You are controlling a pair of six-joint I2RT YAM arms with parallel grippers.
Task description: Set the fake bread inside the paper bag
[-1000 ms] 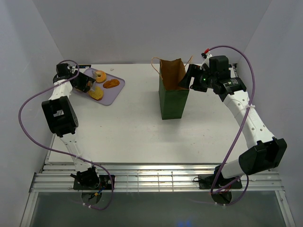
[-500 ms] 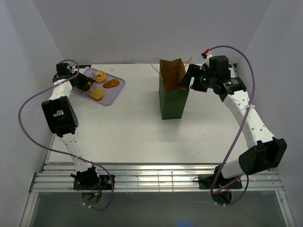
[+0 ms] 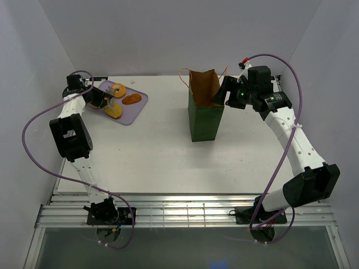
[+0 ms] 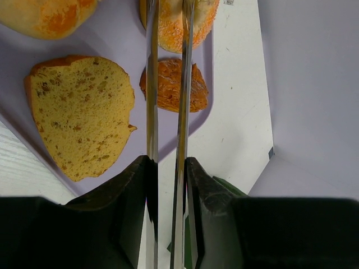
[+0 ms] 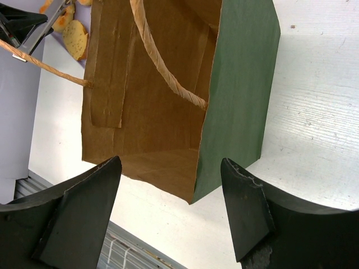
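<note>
My left gripper holds the doughnut (image 3: pixel 118 89) and should move up and to the right in the top view next, over the bag's brown opening (image 3: pixel 206 89). The opening is standing open, so I can release it inside.
The fake bread lies on a lilac tray (image 3: pixel 130 114) at the table's far left. It is a ring doughnut (image 3: pixel 118 89), a dark oval (image 3: pixel 132 99) and a yellowish slice (image 3: pixel 114 110). The left wrist view also shows a lumpy bun (image 4: pixel 47 14) beside the slice (image 4: pixel 81 129) and the oval (image 4: pixel 174 84). My left gripper (image 4: pixel 168 112) has its long metal blades drawn in on part of the doughnut (image 4: pixel 202 22), with the tips past the frame's top. The green paper bag (image 3: pixel 205 120) stands upright and open at the centre. My right gripper (image 5: pixel 168 185) hangs open at the bag's right rim.
The bag's string handles (image 5: pixel 168 84) arch over its brown mouth. A slatted metal rail (image 3: pixel 185 213) runs along the near edge of the white table (image 3: pixel 157 162). Grey walls close in at the left, back and right.
The left gripper's blades have drawn closer together around the doughnut. The bread, the bag and the right arm have not moved.
</note>
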